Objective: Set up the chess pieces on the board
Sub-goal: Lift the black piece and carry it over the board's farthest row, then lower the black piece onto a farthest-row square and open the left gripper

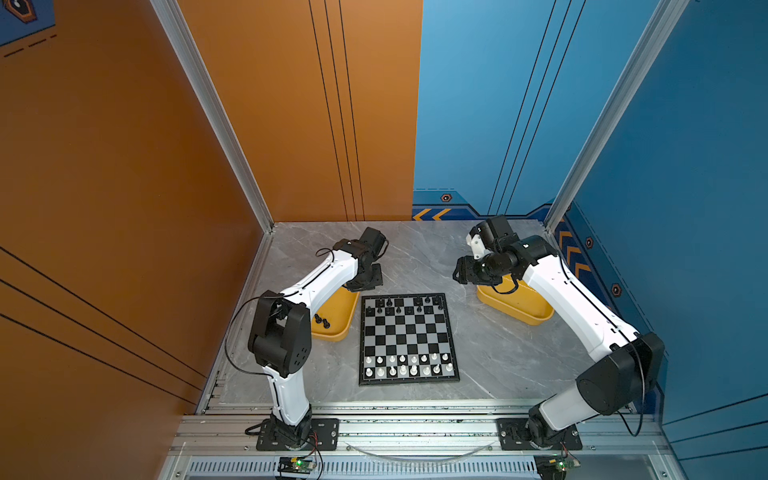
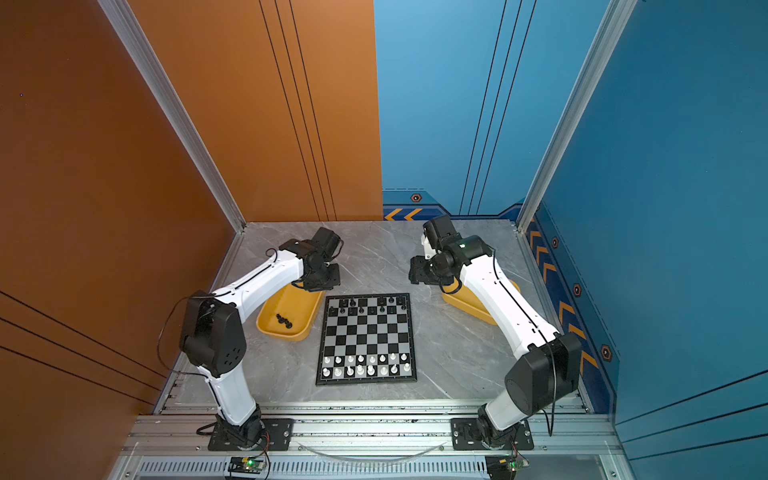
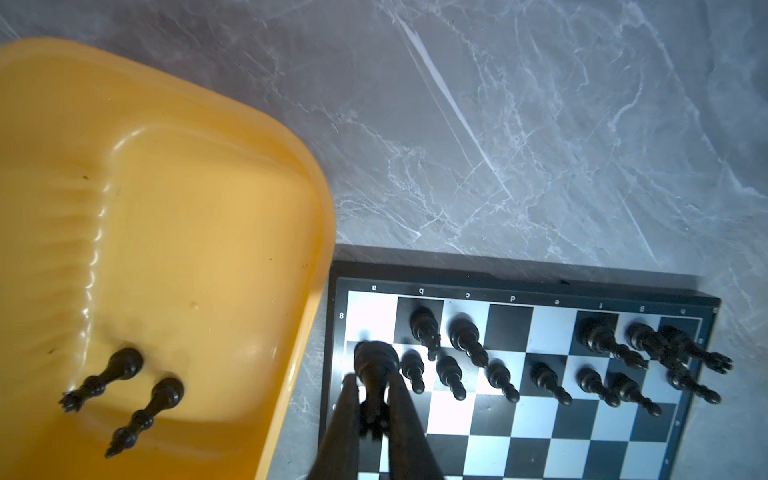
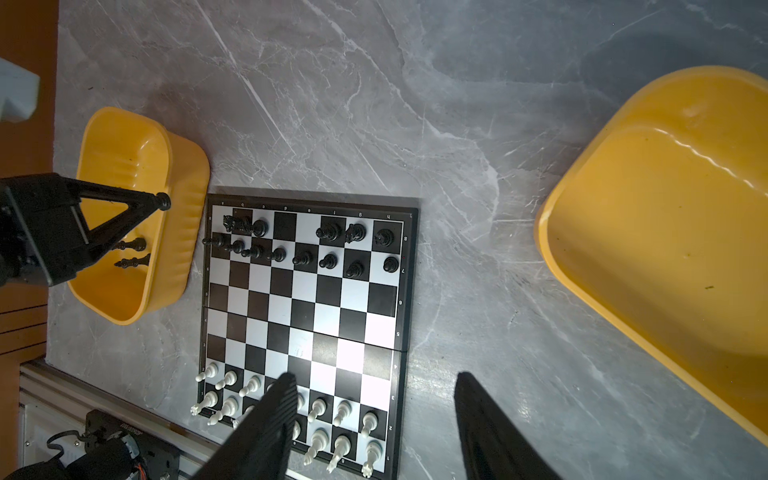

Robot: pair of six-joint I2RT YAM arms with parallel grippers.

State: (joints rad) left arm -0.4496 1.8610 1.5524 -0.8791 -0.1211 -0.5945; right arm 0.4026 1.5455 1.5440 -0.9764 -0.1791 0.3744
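Note:
My left gripper holds the black piece and will next lower it onto the white corner square by the yellow tray and release it, since that square in the far row is empty.
The board lies mid-table. Black chess pieces fill most of its far two rows, and white ones fill the near two rows. My left gripper is shut on a black piece. It hangs above the board's far-left corner, beside the left yellow tray. Two more black pieces lie in that tray. My right gripper is open and empty, high over the table beyond the board's far-right corner.
A second yellow tray stands right of the board, partly under the right arm, and shows nothing inside. The marble tabletop stretches behind the board. Aluminium rails run along the front edge.

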